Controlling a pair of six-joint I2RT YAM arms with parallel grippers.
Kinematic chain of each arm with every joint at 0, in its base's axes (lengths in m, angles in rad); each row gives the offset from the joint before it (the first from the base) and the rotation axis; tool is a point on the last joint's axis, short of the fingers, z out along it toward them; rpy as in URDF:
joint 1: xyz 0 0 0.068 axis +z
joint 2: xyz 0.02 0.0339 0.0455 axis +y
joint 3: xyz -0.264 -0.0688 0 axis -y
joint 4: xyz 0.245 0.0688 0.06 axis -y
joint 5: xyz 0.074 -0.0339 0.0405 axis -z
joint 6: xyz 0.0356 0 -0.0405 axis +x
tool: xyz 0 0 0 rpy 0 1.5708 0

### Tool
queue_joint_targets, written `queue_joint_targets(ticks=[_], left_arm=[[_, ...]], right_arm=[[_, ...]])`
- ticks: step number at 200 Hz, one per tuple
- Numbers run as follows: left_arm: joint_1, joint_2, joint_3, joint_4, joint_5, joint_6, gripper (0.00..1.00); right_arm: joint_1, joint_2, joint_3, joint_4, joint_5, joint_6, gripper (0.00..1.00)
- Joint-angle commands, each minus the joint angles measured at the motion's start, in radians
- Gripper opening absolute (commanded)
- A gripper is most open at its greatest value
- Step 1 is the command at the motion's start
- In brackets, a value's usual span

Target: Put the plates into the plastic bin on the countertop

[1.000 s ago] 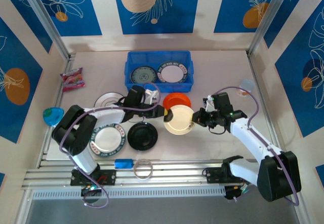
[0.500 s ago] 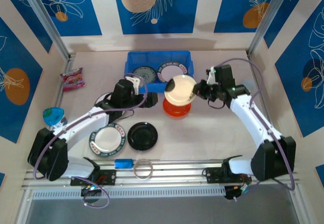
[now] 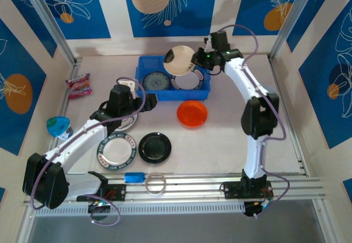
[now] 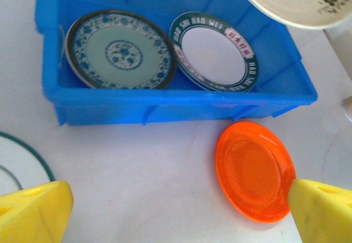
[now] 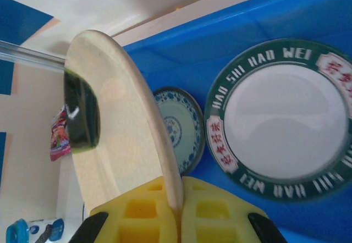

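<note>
Next, my right gripper moves down and across over the teal patterned plate (image 3: 155, 81) to release the cream plate's edge, since the cream plate (image 3: 180, 60) still hangs above the bin.
The bright blue plastic bin (image 3: 144, 90) stands at the back of the countertop (image 3: 231, 138). In it lie a teal patterned plate (image 3: 155, 81) and a white plate with a green-and-red rim (image 3: 190, 79). My right gripper (image 3: 197, 61) is shut on the edge of a cream plate (image 3: 180, 60) and holds it tilted over the bin's back wall. The wrist view shows the rim pinched between the yellow pads (image 5: 148, 210). My left gripper (image 3: 127, 104) is open and empty, in front of the bin's left end. An orange plate (image 3: 192, 113), a black plate (image 3: 154, 147) and a green-rimmed white plate (image 3: 116, 150) lie on the counter.
Another white plate (image 3: 113, 119) lies partly under my left gripper. A pink snack packet (image 3: 78, 85) and a teal object (image 3: 58, 126) sit by the left wall. A small blue lid (image 3: 134, 177) and a clear ring (image 3: 155, 183) rest on the front metal rail (image 3: 192, 191).
My right arm has carried the cream plate up from beside the orange plate to above the bin's back. My left gripper has opened and drawn back to the left.
</note>
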Motion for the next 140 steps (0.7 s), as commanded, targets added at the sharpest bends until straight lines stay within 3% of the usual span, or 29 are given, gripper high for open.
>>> queue_joint_targets(ticks=[1, 54, 140], left_arm=[[0.039, -0.028, -0.030, -0.002, 0.048, -0.031, 1.00], [0.092, -0.069, -0.050, -0.004, 0.075, -0.028, 1.00], [0.101, -0.064, -0.062, -0.010, 0.104, -0.028, 0.99]], right_arm=[[0.048, 0.129, 0.159, -0.052, -0.048, 0.005, 0.00], [0.083, 0.454, 0.531, -0.157, -0.089, 0.043, 0.00], [0.110, 0.563, 0.548, -0.078, -0.117, 0.088, 0.00]])
